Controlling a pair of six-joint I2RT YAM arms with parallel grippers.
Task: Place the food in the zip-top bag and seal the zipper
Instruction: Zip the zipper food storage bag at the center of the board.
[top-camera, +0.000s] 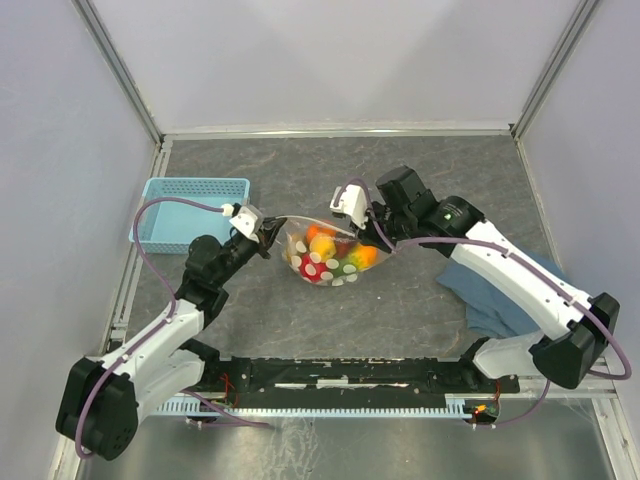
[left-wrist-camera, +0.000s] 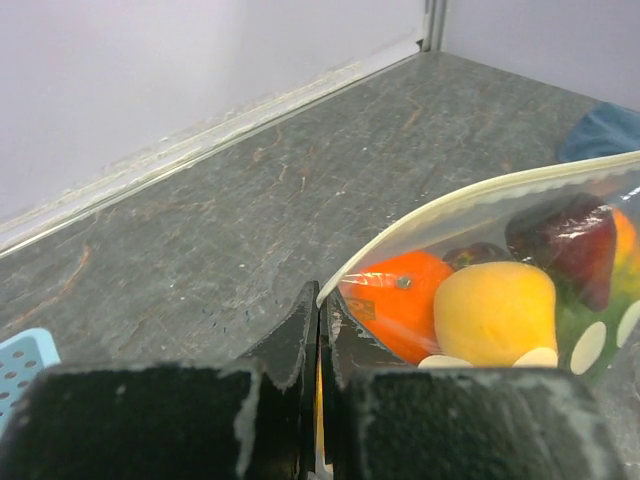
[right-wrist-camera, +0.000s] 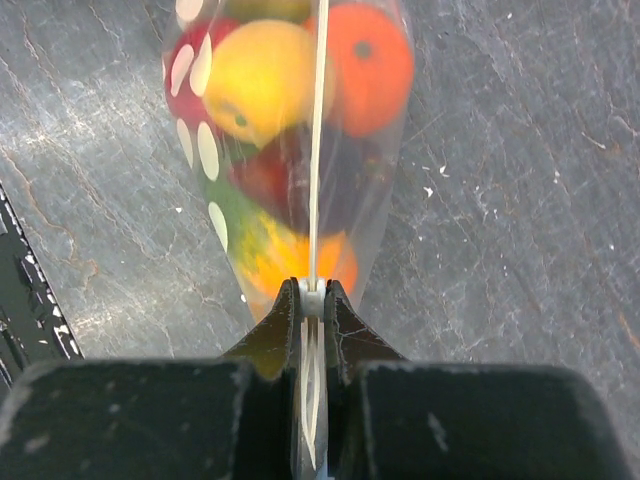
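I should draw the bag's slider in my right gripper to the right in the top view next, to the still-parted zipper end, and release it, since that zipper end lies there.
The clear zip-top bag (top-camera: 328, 255) with white spots hangs between my two grippers above the table. The toy food (top-camera: 340, 252) is inside it: orange (left-wrist-camera: 392, 297), yellow (left-wrist-camera: 497, 310), dark purple (left-wrist-camera: 565, 240), red and green pieces. My left gripper (top-camera: 268, 234) is shut on the bag's left corner at the end of the pale zipper strip (left-wrist-camera: 470, 202). My right gripper (top-camera: 378, 232) is shut on the zipper (right-wrist-camera: 318, 140) at the bag's right end, pinching a small white slider (right-wrist-camera: 312, 300). The strip runs straight away from the right fingers.
A light-blue perforated basket (top-camera: 190, 212) stands at the left, just behind the left arm. A blue cloth (top-camera: 505, 295) lies at the right under the right arm. A black rail (top-camera: 350, 378) runs along the near edge.
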